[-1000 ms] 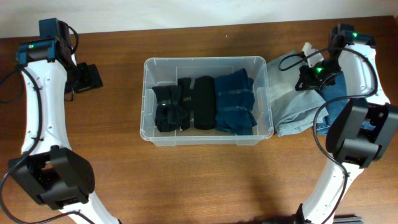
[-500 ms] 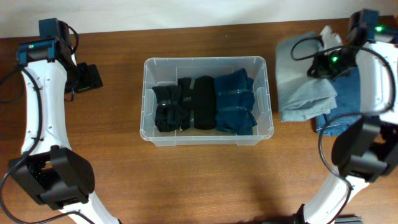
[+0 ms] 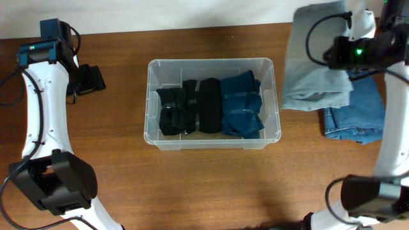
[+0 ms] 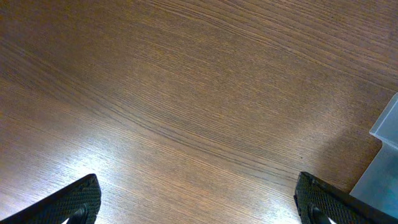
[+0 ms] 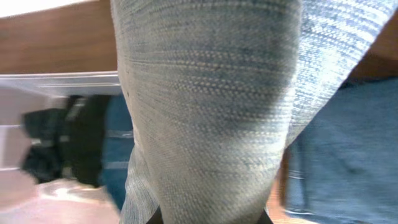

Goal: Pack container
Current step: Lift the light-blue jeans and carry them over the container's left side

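I need to move my right gripper to the left in the overhead view next and down over the endmost black garment (image 5: 42, 140) to release, because the container's bare bottom shows beside it.
The clear container (image 3: 276, 96) sits mid-table and holds two black garments (image 3: 172, 108) and a dark blue one (image 3: 241, 105); it also shows at the left of the right wrist view (image 5: 37, 87). My right gripper (image 3: 342, 51) is shut on a light grey-blue folded garment (image 3: 316, 64), lifted up at the right of the container. In the right wrist view the grey garment (image 5: 211, 112) hangs over the fingers and hides them. My left gripper (image 3: 96, 78) is open and empty left of the container, its fingertips (image 4: 78, 199) over bare wood.
A folded blue denim garment (image 3: 358, 115) lies on the table at the right, under the lifted grey one; it shows in the right wrist view (image 5: 342, 143). A corner of the container (image 4: 385, 155) shows in the left wrist view. The table's far edge is near the grey garment.
My right gripper has risen and moved toward the far right with the grey garment, lifting it off the denim one. The left arm has not moved.
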Available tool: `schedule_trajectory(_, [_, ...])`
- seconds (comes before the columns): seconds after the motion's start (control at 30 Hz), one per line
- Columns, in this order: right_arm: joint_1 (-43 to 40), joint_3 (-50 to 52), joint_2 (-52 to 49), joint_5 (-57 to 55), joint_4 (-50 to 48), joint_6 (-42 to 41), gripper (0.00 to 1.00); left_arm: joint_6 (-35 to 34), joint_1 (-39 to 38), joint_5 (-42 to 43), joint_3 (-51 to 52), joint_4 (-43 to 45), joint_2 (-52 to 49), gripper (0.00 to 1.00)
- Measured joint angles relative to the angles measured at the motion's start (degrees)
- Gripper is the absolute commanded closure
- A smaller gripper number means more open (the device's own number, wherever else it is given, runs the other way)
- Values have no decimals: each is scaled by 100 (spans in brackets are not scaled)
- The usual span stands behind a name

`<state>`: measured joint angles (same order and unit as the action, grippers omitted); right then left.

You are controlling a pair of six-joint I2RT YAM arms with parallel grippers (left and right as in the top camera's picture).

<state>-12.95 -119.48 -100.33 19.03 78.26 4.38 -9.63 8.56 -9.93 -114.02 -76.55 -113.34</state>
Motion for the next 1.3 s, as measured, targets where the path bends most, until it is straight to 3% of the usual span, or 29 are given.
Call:
schedule_trajectory(0.3, [1427, -35, 170, 146, 52, -1108, 96, -2, 0, 0, 0, 0, 0, 1])
schedule_trajectory(0.73, [3340, -35, -7, 92, -800, -2590, 96, 0, 0, 2, 0, 0, 0, 0])
schedule_trajectory(1.3, [4312, -31, -999, -214, -1443, -3307, 96, 0, 0, 0, 0, 0, 0, 1])
